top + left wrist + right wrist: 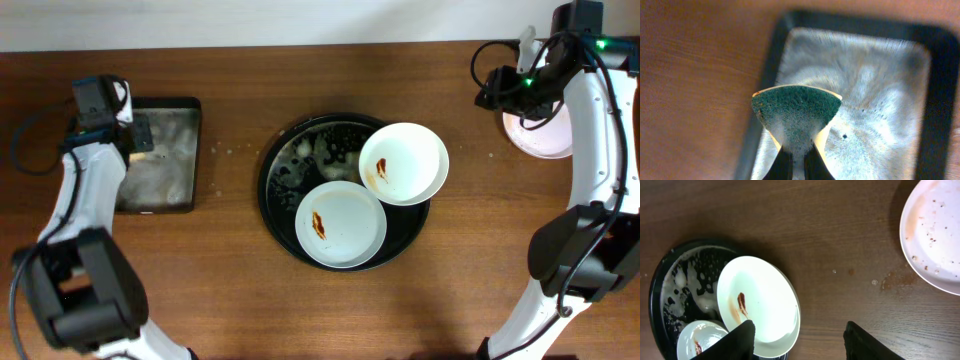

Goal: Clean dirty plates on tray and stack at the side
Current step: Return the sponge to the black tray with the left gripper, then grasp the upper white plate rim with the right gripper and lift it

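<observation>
I need to lower my right gripper next and shift it toward the round tray (266, 190), with its open fingers on both sides of the leaning plate's outer rim.
The round black tray (266, 190), wet with foam, holds two dirty plates. One plate (403, 163) leans over the tray's right rim; the other (340, 223) lies at the front. Both carry brown-red smears. A third plate (540, 138) with faint specks lies on the table at the far right. In the right wrist view I see the leaning plate (760, 305), the front plate (702, 337), the tray (670, 280) and the third plate (935, 235). My right gripper (800, 340) is open and empty, above the table between tray and third plate (497, 90). My left gripper (797, 167) is shut on a green sponge (796, 112).
A rectangular black sponge tray (165, 165), foamy inside, stands at the far left under my left gripper (140, 133); its rim also shows in the left wrist view (940, 100). Small wet spots mark the wood near the third plate (890, 282).
</observation>
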